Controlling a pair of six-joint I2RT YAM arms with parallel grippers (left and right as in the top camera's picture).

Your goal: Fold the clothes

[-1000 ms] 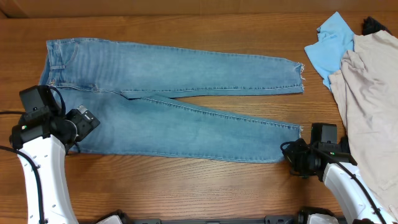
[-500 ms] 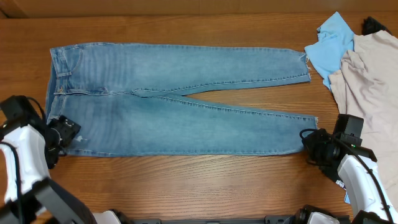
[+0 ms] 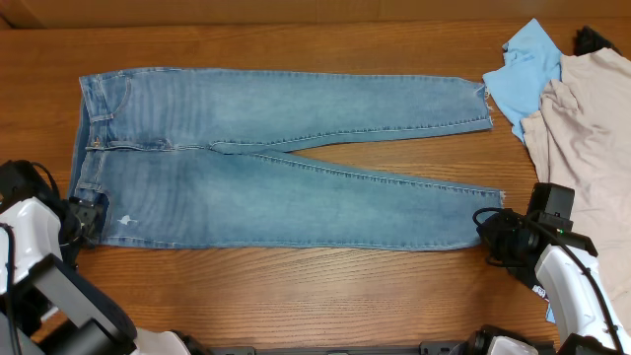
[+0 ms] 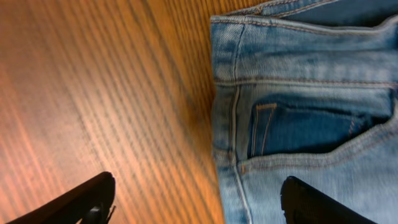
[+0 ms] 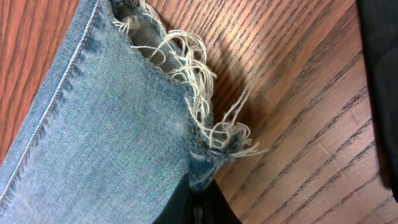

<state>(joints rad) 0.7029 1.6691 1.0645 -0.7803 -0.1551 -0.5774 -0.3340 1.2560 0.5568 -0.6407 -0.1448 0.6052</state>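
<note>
The open fingers straddle the jeans' edge, so my left gripper lowers and shifts toward the waistband, onto the side seam point(image 3: 105, 238) point(image 4: 227, 140) beside the pocket next.
The light-blue jeans point(image 3: 276, 168) lie flat on the wooden table, waistband at the left and both legs running right, with frayed hems at the right. My left gripper point(image 3: 87, 219) is open at the near-left waistband corner. In the left wrist view point(image 4: 199, 208) one finger is over bare wood and the other over the denim point(image 4: 298, 93) by a pocket. My right gripper point(image 3: 490, 234) is at the near leg's hem. The right wrist view shows it point(image 5: 202, 202) shut on the frayed hem corner point(image 5: 106, 124).
A sky-blue shirt point(image 3: 523, 74) and a large beige garment point(image 3: 587, 148) lie heaped at the right edge, close to the right arm. A small black object point(image 3: 595, 39) sits at the far right corner.
The jeans shifted right and were pulled straighter over the last second. The left arm moved down and left to the waistband corner. The right gripper moved right with the hem.
</note>
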